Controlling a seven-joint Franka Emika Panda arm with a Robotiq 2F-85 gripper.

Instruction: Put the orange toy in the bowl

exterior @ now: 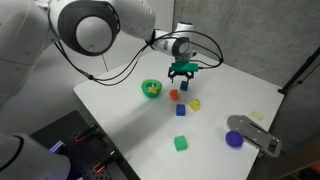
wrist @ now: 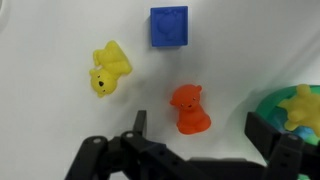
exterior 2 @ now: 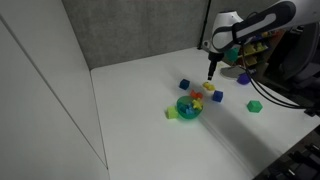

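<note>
The gripper lowers its open fingers on either side of the orange toy's body (exterior: 174,95) (wrist: 192,114) next.
The orange toy (wrist: 188,108) is a small orange bear-shaped figure lying on the white table. In the wrist view it lies just ahead of my gripper (wrist: 201,135), between the two open fingers and above the gap. It also shows in an exterior view (exterior: 174,96). The green bowl (wrist: 298,112) with a yellow item inside is at the right edge of the wrist view, close to the right finger. It shows in both exterior views (exterior: 152,89) (exterior 2: 187,108). My gripper (exterior: 182,72) (exterior 2: 210,72) hovers open and empty above the toys.
A pale yellow toy (wrist: 110,70) and a blue cube (wrist: 169,27) lie beyond the orange toy. Another blue cube (exterior: 181,111), a green cube (exterior: 181,143), a purple round object (exterior: 234,139) and a grey object (exterior: 257,133) lie further out on the white table (exterior: 120,115).
</note>
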